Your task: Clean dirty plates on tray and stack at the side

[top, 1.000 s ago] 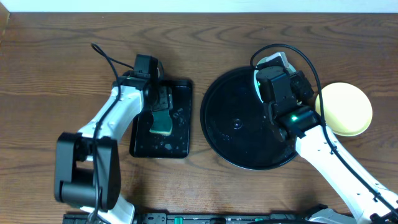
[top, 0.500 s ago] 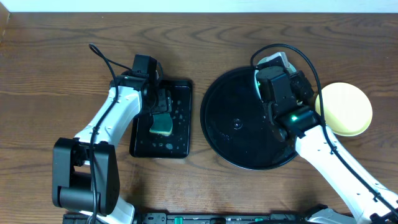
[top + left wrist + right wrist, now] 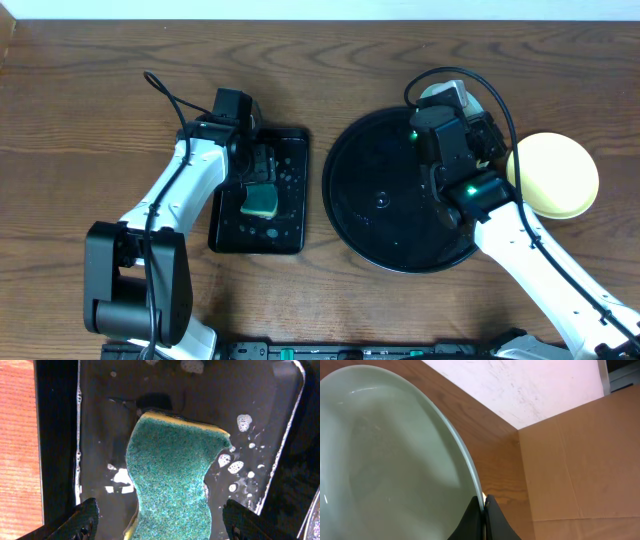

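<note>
The pale yellow plate (image 3: 553, 175) lies on the wood beside the round tray, so my right gripper will swing over it next, level the tilted plate and lower it.
My right gripper (image 3: 484, 504) is shut on the rim of a pale blue-white plate (image 3: 385, 460), which is held tilted above the far right part of the round black tray (image 3: 370, 230). From overhead only a pale sliver of that plate (image 3: 449, 93) shows past the wrist. A pale yellow plate (image 3: 553, 175) lies on the wood to the right of the tray. My left gripper (image 3: 160, 512) stands open over a green sponge (image 3: 172, 475). One finger is on each side of the sponge and neither touches it.
The sponge (image 3: 260, 200) lies in a small rectangular black tray (image 3: 290, 235) wet with suds, left of the round tray. A cardboard box (image 3: 580, 460) and a pale wall stand beyond the table's far edge. Brown wood tabletop (image 3: 90, 130) surrounds both trays.
The right wrist has turned slightly with the plate, so the pale plate edge on its left no longer shows. The left arm's elbow shifted a little. The sponge stayed put.
</note>
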Available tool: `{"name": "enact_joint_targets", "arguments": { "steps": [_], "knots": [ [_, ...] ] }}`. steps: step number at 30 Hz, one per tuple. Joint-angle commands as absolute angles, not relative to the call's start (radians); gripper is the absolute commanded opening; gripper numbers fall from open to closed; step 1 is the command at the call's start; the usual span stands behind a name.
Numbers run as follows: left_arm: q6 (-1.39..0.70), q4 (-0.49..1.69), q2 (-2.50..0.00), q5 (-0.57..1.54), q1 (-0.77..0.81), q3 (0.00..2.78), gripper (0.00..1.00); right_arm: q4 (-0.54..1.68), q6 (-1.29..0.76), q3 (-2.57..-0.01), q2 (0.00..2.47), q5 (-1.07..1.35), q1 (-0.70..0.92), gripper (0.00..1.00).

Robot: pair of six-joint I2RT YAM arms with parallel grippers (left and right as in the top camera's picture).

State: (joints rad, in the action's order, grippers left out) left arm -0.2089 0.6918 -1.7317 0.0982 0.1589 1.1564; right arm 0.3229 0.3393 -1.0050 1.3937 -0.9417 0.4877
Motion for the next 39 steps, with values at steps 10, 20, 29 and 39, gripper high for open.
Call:
{"name": "enact_joint_targets", "arguments": {
  "steps": [10,20,29,39],
  "knots": [
    [-0.207,0.696,-1.731,0.096,0.158,1.167,0.8,0.439,0.005,-1.023,1.386,-0.783,0.434,0.01],
    [-0.207,0.696,-1.731,0.096,0.158,1.167,0.8,0.538,-0.285,-1.023,1.386,-0.462,0.093,0.01],
    [-0.207,0.696,-1.731,0.096,0.158,1.166,0.8,0.634,-0.386,-1.02,1.392,-0.379,-0.256,0.01],
    [-0.207,0.696,-1.731,0.096,0.158,1.166,0.8,0.646,-0.388,-1.019,1.464,-0.268,-0.463,0.01]
  ]
}}
